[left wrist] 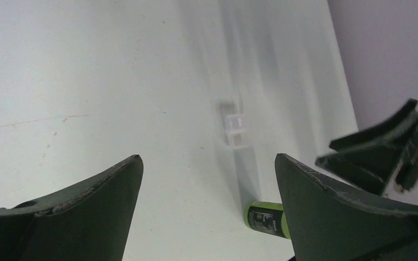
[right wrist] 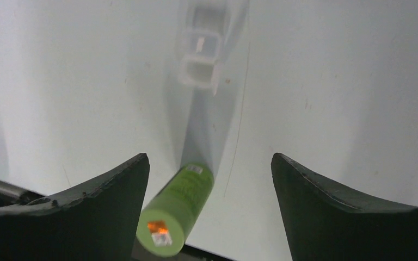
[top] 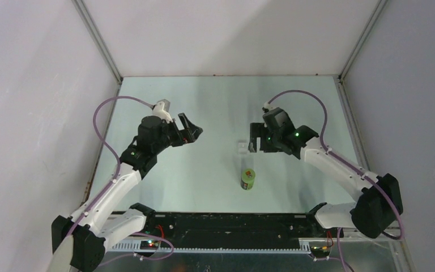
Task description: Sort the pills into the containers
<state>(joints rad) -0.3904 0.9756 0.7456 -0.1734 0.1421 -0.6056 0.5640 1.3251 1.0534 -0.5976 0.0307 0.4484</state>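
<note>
My right gripper draws its open fingers back and down around the bottle's top (top: 248, 174) (right wrist: 161, 228) next, as the green bottle stands upright below and back from it.
The clear two-compartment container (top: 242, 147) stands on the table's middle right. It also shows in the left wrist view (left wrist: 233, 126) and in the right wrist view (right wrist: 201, 54). I cannot make out any pills. My left gripper (top: 191, 126) is open and empty, raised well left of the container (left wrist: 208, 157). My right gripper (top: 253, 141) is open and empty, just right of the container and above the table (right wrist: 209, 156).
A green bottle (top: 248, 179) stands upright in front of the container, with an orange and white patch on its top (right wrist: 158, 228). It shows in the left wrist view (left wrist: 266, 218) too. Grey walls close in the table on three sides.
</note>
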